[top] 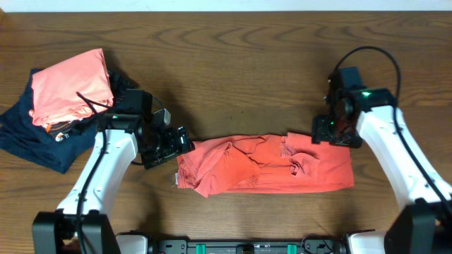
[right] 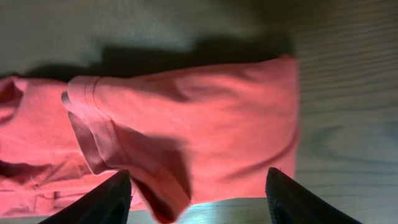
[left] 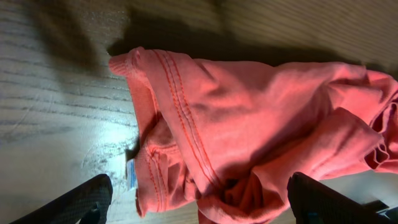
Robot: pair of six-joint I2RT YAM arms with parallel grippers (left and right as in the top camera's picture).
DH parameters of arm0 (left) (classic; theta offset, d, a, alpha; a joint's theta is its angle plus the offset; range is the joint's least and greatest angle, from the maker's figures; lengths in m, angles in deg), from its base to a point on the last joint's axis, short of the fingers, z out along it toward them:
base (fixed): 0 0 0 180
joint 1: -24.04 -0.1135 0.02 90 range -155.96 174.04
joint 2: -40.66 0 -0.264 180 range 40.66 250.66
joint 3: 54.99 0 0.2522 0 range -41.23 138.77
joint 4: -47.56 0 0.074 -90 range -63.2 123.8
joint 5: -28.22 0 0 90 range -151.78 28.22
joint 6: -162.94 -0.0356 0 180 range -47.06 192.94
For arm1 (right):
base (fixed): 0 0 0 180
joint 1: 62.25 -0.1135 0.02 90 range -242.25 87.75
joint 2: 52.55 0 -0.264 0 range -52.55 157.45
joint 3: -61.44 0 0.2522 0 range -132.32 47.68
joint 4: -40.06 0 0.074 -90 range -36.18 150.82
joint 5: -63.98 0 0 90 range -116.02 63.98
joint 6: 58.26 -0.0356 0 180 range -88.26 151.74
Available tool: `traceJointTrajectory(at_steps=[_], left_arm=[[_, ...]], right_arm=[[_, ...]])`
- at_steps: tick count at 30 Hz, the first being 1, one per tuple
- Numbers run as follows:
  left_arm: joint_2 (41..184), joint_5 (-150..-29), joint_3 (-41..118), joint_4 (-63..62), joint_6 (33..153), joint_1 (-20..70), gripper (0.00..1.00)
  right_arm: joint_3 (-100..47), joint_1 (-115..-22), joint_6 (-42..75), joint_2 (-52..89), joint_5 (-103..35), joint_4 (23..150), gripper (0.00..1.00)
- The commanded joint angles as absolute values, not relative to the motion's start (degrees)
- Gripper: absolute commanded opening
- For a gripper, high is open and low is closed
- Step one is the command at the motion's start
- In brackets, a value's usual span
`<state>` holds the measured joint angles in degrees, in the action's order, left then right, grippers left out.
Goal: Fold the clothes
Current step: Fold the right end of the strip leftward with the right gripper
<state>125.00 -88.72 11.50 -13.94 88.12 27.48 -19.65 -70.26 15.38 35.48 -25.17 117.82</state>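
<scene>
I will lower my left gripper slightly right in the overhead view and close on the shirt's stitched hem [top: 190, 161] [left: 184, 118] below, as this shirt end is bunched.
The orange-red T-shirt [top: 265, 166] lies bunched in a long horizontal strip on the table's front middle. A small white tag [top: 174, 178] shows at its left end. Its chest print is hidden. My left gripper [top: 180, 143] is open just above the shirt's left end; the left wrist view shows the stitched hem and folds [left: 249, 118] between the spread fingers [left: 196, 202]. My right gripper [top: 321, 130] is open over the shirt's upper right edge; the right wrist view shows the flat right end and a sleeve fold [right: 205, 124] between its fingers [right: 199, 199].
A paler salmon-pink folded garment [top: 70, 85] lies on a dark navy garment [top: 32, 137] at the left rear. Bare wooden table [top: 233, 63] extends behind the shirt.
</scene>
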Motion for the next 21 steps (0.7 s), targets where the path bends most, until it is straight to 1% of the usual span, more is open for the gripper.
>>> traceJointTrajectory(at_steps=[1,5,7,11,14,18,21], left_arm=[[126.8,-88.0,11.5,-13.6,88.0,27.6,0.91],[127.9,-88.1,11.5,-13.4,88.0,27.6,0.92],[128.3,-88.1,11.5,-13.4,88.0,27.6,0.97],[128.4,-88.1,11.5,-13.4,88.0,27.6,1.0],[128.4,-88.1,11.5,-13.4,88.0,27.6,0.99],[128.4,-88.1,11.5,-13.4,88.0,27.7,0.98],[128.4,-88.1,11.5,-13.4,88.0,27.7,0.98]], right_arm=[[-19.6,-69.8,14.4,35.2,-24.7,118.1,0.64],[-15.8,-70.3,17.3,36.1,-34.1,116.9,0.62],[-13.0,-71.6,18.0,36.6,-39.1,114.7,0.62],[-6.2,-75.4,18.7,36.7,-50.1,106.3,0.62],[-2.1,-78.2,19.1,36.7,-57.4,99.9,0.62],[-1.1,-80.2,19.6,36.6,-59.1,97.0,0.62],[-2.6,-79.3,20.0,36.1,-56.4,97.8,0.62]])
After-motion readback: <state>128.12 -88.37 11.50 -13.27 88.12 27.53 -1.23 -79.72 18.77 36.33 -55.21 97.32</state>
